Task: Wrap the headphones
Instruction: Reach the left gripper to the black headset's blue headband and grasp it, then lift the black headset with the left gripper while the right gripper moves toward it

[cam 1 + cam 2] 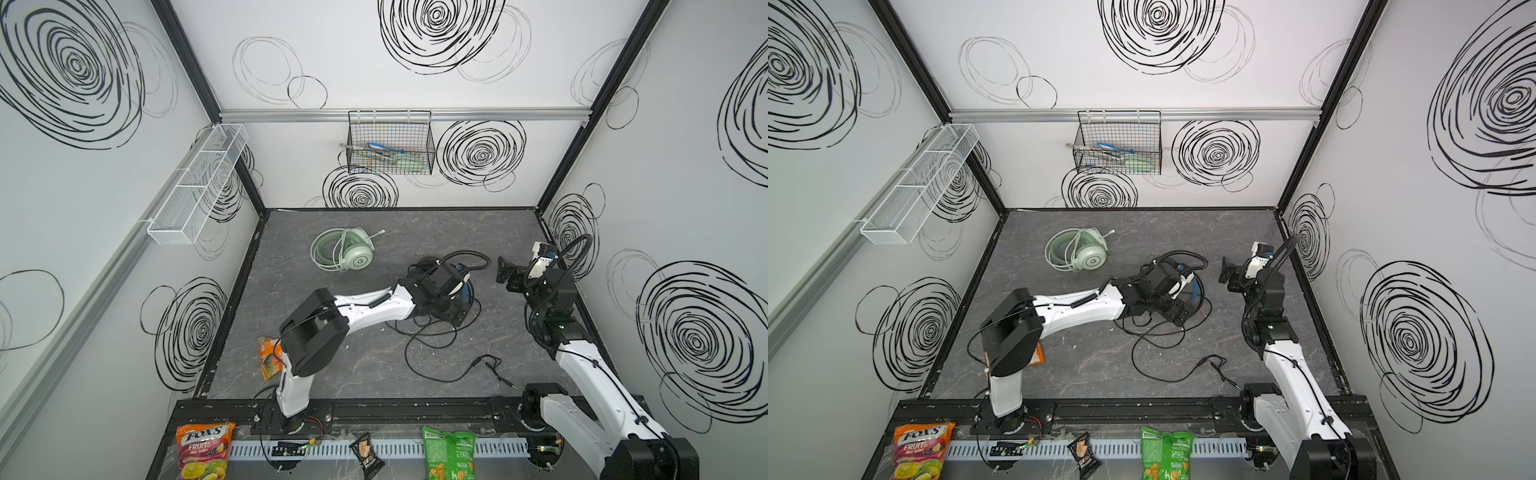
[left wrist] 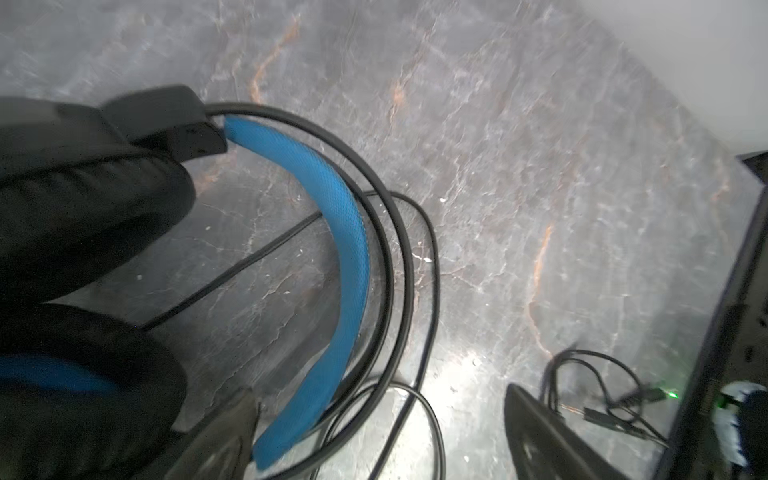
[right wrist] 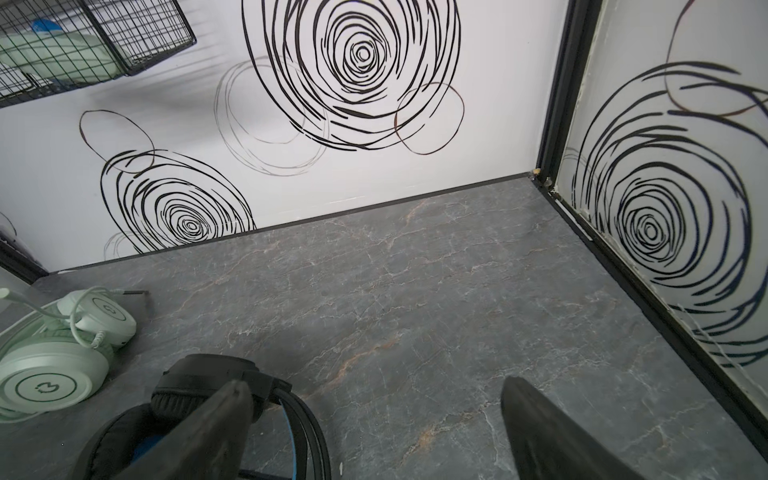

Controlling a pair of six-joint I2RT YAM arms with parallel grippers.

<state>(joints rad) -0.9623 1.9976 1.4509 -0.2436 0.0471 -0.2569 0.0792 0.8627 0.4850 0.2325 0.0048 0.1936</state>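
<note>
The black frame arcs run close along the headband's blue strap. The left gripper comes down over the headband's blue-lined bend [image 1: 464, 293] [image 2: 350, 312] next and closes on both together.
The black headphones [image 2: 332, 249], with a blue-lined headband, lie mid-table, largely hidden under my left arm in both top views [image 1: 467, 286] [image 1: 1194, 282]. My left gripper [image 2: 382, 419] hangs open just above them [image 1: 459, 309]; the headband's end and loops of black cable [image 1: 436, 353] lie between its spread fingers. The cable trails toward the front, ending in plugs [image 1: 494, 365]. The mint-green headphones [image 1: 347, 251] [image 3: 54, 374] lie at the back left with their cable coiled round them. My right gripper [image 1: 505, 272] [image 3: 374, 415] is open and empty, right of the black headset [image 3: 187, 395].
A black wire basket [image 1: 390, 145] hangs on the back wall and a white mesh shelf [image 1: 199, 183] on the left wall. An orange packet [image 1: 270, 353] lies by the left arm's base. Snack bags [image 1: 203, 449] [image 1: 449, 457] sit beyond the front rail.
</note>
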